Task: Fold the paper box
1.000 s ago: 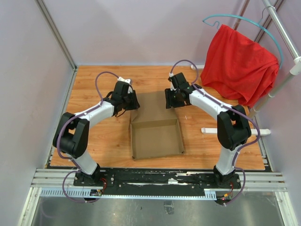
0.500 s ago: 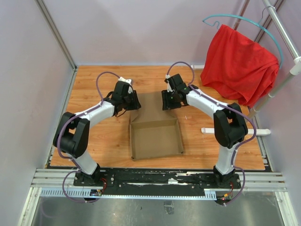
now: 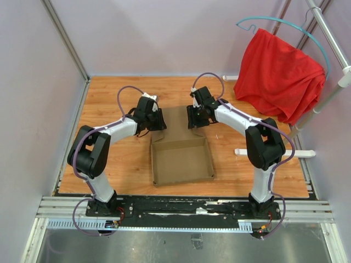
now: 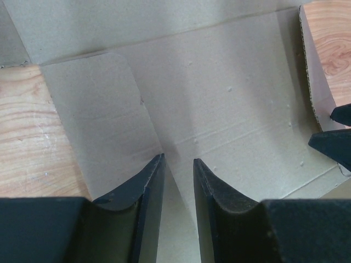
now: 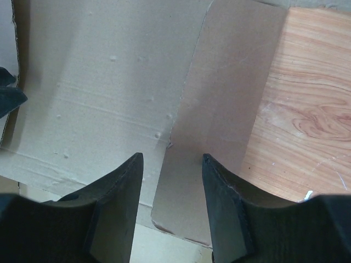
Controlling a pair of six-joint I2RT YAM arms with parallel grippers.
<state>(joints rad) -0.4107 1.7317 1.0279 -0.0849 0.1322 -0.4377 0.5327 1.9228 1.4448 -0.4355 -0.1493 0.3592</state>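
The lid's edge beside the bare wood lies to my right gripper's right in the top view, so I need to shift that gripper's fingers that way and close there.
The paper box (image 3: 181,159) is a brown cardboard tray with raised walls at the table's middle. Its flat lid panel (image 3: 175,119) stretches away from the arms. My left gripper (image 3: 157,121) is at the panel's left edge. In the left wrist view its jaws (image 4: 176,164) stand slightly open over the crease beside a rounded side flap (image 4: 98,120). My right gripper (image 3: 191,117) is at the panel's right edge. In the right wrist view it (image 5: 171,159) is open above the crease of the other side flap (image 5: 230,109). Neither holds anything.
A red cloth (image 3: 279,71) hangs on a hanger at the back right beside a metal rack pole (image 3: 329,33). A white bar (image 3: 274,152) lies on the wooden table (image 3: 109,87) at the right. Walls close the left and back.
Both grippers have moved inward onto the lid panel's side edges: the right one to the left, the left one to the right. The box has not moved.
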